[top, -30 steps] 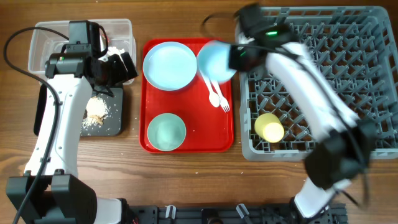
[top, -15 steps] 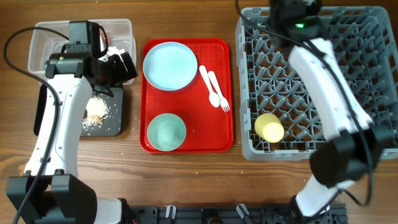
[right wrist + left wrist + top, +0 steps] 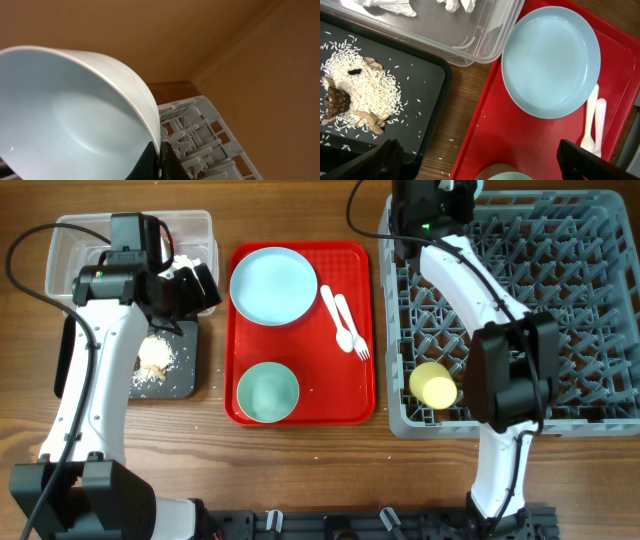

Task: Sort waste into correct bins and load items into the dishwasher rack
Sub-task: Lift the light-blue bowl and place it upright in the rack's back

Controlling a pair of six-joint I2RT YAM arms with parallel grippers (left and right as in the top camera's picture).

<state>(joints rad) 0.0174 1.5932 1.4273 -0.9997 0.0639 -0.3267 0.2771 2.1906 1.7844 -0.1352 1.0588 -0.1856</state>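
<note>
My right gripper is about to go left in the overhead view and down, to tilt the bowl into the rack's corner, because the bowl still sticks out over the rack's far edge.
My right gripper (image 3: 160, 156) is shut on the rim of the light blue bowl (image 3: 70, 115) and holds it over the far left corner of the grey dishwasher rack (image 3: 560, 300); overhead it is at the top edge (image 3: 440, 198). A yellow cup (image 3: 435, 385) lies in the rack. My left gripper (image 3: 195, 285) is open and empty (image 3: 485, 157) above the gap between the black tray (image 3: 427, 80) and the red tray. The black tray holds food scraps (image 3: 355, 95). The clear tub (image 3: 485, 30) holds napkins (image 3: 390, 5). The wrapper is out of view.
The red tray (image 3: 335, 395) carries the light blue plate (image 3: 272, 285), the pale green bowl (image 3: 268, 393) and the white fork and spoon (image 3: 345, 325). Loose rice grains lie on the wood beside the black tray.
My right arm has carried the blue bowl from the red tray's far right corner up to the rack's far left corner. The left arm has not moved.
</note>
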